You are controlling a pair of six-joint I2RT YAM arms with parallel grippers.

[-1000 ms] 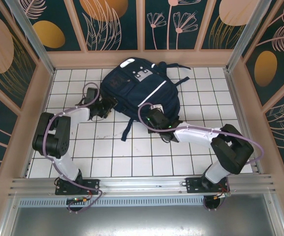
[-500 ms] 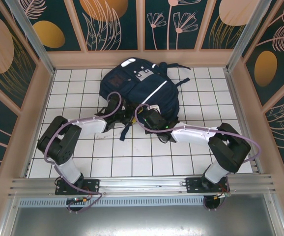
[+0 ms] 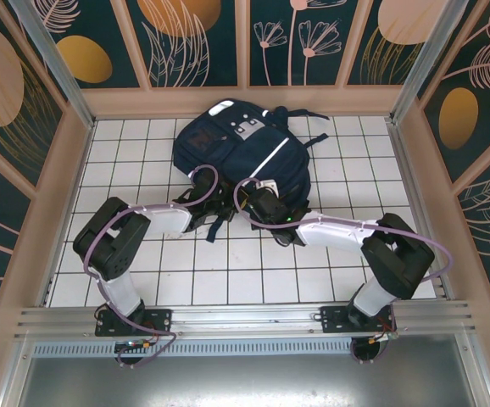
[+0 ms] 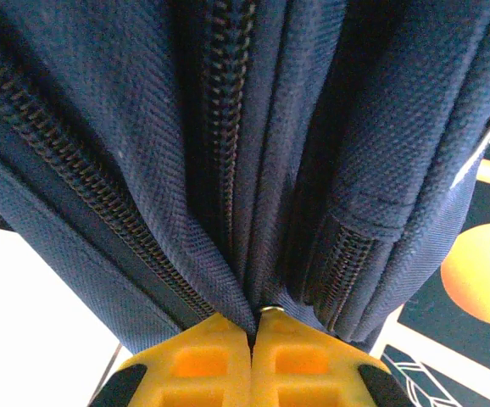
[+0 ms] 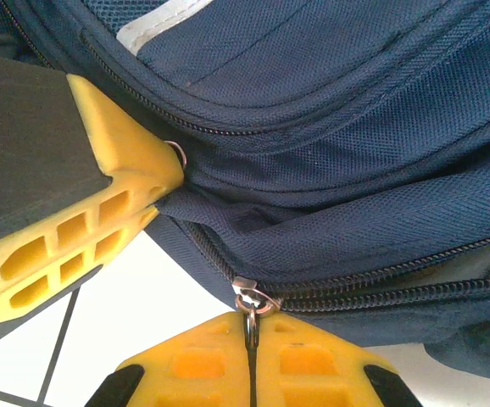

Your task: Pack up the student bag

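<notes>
My left gripper draws the pinched fold of fabric sideways next, away from my right gripper, and releases it, as the bag (image 3: pixel 238 146) lies slanted across the tiles.
The navy student bag (image 3: pixel 238 146) lies at the back middle of the tiled table, white stripes up. My left gripper (image 3: pixel 214 207) is at its near edge. In the left wrist view the yellow fingers (image 4: pixel 219 356) are shut on a fold of bag fabric (image 4: pixel 228 136) between zips, a small metal ring (image 4: pixel 270 310) at their tips. My right gripper (image 3: pixel 249 200) sits just to its right. It is shut (image 5: pixel 251 339) on the pull of a zip slider (image 5: pixel 253 297) on the bag (image 5: pixel 355 127). The left gripper's fingers (image 5: pixel 101 220) pinch fabric beside it.
A dark strap (image 3: pixel 219 225) trails from the bag onto the white tiles (image 3: pixel 245 267) between the arms. Another strap (image 3: pixel 314 139) lies at the bag's far right. Patterned walls (image 3: pixel 448 110) close in the table on three sides.
My left arm has swung right along the bag's near edge and its jaws have closed on the fabric next to the right gripper. The right gripper has barely moved.
</notes>
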